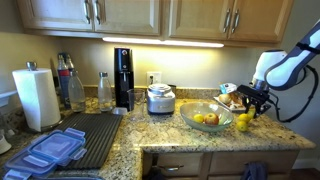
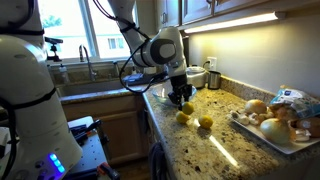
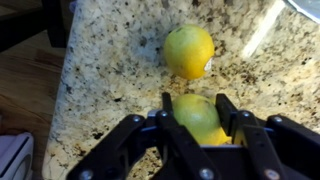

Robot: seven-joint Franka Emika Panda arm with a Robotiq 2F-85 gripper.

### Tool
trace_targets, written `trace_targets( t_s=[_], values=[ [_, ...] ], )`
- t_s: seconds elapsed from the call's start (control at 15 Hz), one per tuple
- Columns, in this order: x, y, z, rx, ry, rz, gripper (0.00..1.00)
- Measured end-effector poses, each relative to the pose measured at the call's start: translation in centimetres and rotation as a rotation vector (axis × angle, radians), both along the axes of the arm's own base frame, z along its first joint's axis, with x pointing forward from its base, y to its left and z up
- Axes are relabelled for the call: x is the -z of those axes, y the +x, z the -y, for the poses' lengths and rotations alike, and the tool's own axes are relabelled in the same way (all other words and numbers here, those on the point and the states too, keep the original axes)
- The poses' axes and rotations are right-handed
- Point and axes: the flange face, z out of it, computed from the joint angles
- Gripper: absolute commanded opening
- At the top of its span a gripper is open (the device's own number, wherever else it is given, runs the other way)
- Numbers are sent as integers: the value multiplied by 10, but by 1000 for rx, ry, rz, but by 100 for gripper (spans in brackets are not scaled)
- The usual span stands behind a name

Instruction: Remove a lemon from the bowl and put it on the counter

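The held lemon hangs in my gripper just above the open surface of the granite counter (image 2: pixel 181 114) beside the second lemon, so I will bring it down there next.
My gripper (image 3: pixel 196 105) is shut on a yellow lemon (image 3: pixel 192 115) and holds it just above the speckled granite counter (image 3: pixel 110 60), close to the counter's front edge. A second lemon (image 3: pixel 188 50) lies on the counter just beyond it. In both exterior views the gripper (image 1: pixel 250 101) (image 2: pixel 185 99) hangs over lemons on the counter (image 1: pixel 243 121) (image 2: pixel 205 123). The greenish glass bowl (image 1: pixel 190 121) stands beside them and holds reddish-yellow fruit. I cannot see the bowl in the wrist view.
A plate of onions (image 2: pixel 270 127) lies on the counter near the wall. A steel pot (image 1: pixel 160 98), a black appliance (image 1: pixel 123 75), bottles (image 1: pixel 70 86), a paper towel roll (image 1: pixel 36 97) and a drying mat (image 1: pixel 88 135) stand along the counter. The counter edge drops off beside the lemons (image 3: pixel 50 110).
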Motion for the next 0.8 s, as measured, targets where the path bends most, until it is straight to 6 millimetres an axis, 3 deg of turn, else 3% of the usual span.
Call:
trace_targets(
  t_s=[0.33, 0.6, 0.67, 0.8],
  values=[
    [20, -25, 8, 28, 16, 6, 22],
    [36, -29, 9, 46, 34, 13, 22],
    [40, -29, 9, 49, 39, 12, 47],
    [48, -30, 10, 49, 46, 9, 47]
  ],
)
